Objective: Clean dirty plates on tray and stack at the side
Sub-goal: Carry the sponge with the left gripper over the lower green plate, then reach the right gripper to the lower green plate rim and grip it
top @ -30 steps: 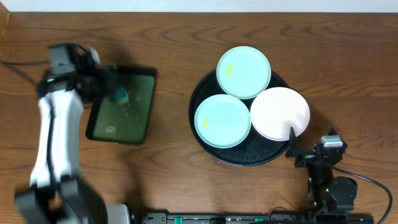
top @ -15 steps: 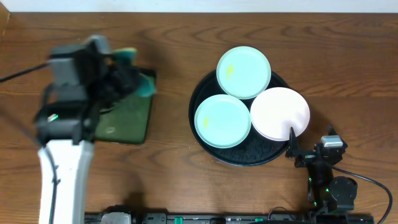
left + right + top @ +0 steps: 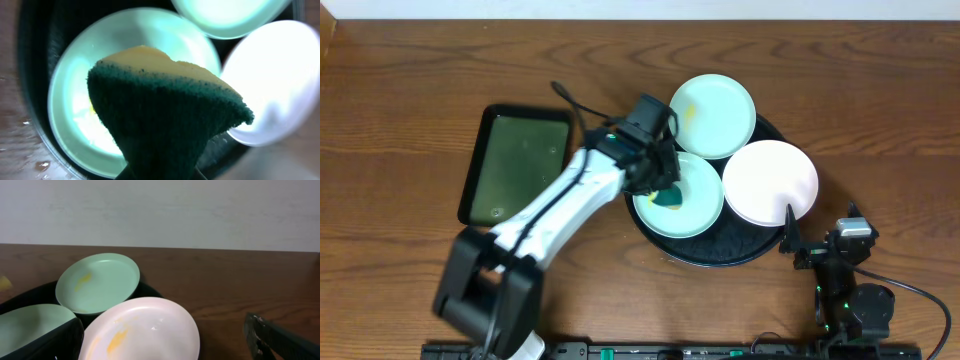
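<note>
I should next lower my left gripper onto the near mint plate's middle [image 3: 686, 206] and let go of the sponge there, because the open side of the plate is right below it.
The round black tray [image 3: 708, 255] holds three plates. The near mint plate [image 3: 698, 200] lies at its left; my left gripper [image 3: 665, 190] is over it, shut on a green and yellow sponge [image 3: 165, 95] that touches or hovers just above it. The far mint plate [image 3: 712, 115] has a yellow smear. The white plate [image 3: 770, 182] at the right also has a yellow smear, seen in the right wrist view [image 3: 140, 330]. My right gripper [image 3: 820, 245] rests open and empty near the table's front right, beside the white plate.
A rectangular black-rimmed green tray [image 3: 515, 168] with water drops lies at the left of the table. The right arm's base and cable sit at the front right edge [image 3: 855, 310].
My left arm has swung right from the green tray with the sponge and now reaches over the near mint plate. The right arm has not moved.
</note>
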You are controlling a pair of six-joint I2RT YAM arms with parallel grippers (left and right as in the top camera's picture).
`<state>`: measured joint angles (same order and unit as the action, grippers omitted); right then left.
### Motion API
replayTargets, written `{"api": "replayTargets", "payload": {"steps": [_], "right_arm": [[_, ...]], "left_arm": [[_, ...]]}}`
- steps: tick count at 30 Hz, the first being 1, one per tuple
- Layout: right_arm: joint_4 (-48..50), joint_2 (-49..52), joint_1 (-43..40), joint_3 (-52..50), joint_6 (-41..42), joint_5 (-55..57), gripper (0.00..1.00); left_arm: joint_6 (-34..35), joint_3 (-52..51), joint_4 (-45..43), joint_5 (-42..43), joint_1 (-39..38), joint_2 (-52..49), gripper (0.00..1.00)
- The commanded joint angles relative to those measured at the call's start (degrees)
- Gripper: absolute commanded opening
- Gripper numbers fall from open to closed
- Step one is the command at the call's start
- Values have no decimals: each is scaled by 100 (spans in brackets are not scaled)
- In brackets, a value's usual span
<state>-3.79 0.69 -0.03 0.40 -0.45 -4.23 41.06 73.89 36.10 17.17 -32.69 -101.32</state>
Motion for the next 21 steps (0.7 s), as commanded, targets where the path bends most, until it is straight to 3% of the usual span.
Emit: {"api": "replayTargets", "payload": {"steps": [1,6,9,12,14,17,21], "right_arm": [[125,-20,48,-9,-35,125,99],[675,-20,50,-9,529,-813,99],[1733,-20,50,-9,1294,-1364,99],[3139,-11,44,39,1351,-1631,99],[3244,42,-13,332,1228,-1510,99],[1880,463,-190,1423,793,-1519,99],[-1331,2164,-446,3711,-498,-1331,99]], "left_arm": [[542,-44,-114,-291,-138,-264,7],[730,-44,-546,-291,-271,-527,8],[730,-44,-640,-365,-319,-581,7],[730,-44,-629,-468,-328,-584,7],[730,-44,-625,-483,-328,-584,8],[728,-44,-625,-485,-328,-584,8],[730,-44,-625,-485,-328,-584,8]]}}
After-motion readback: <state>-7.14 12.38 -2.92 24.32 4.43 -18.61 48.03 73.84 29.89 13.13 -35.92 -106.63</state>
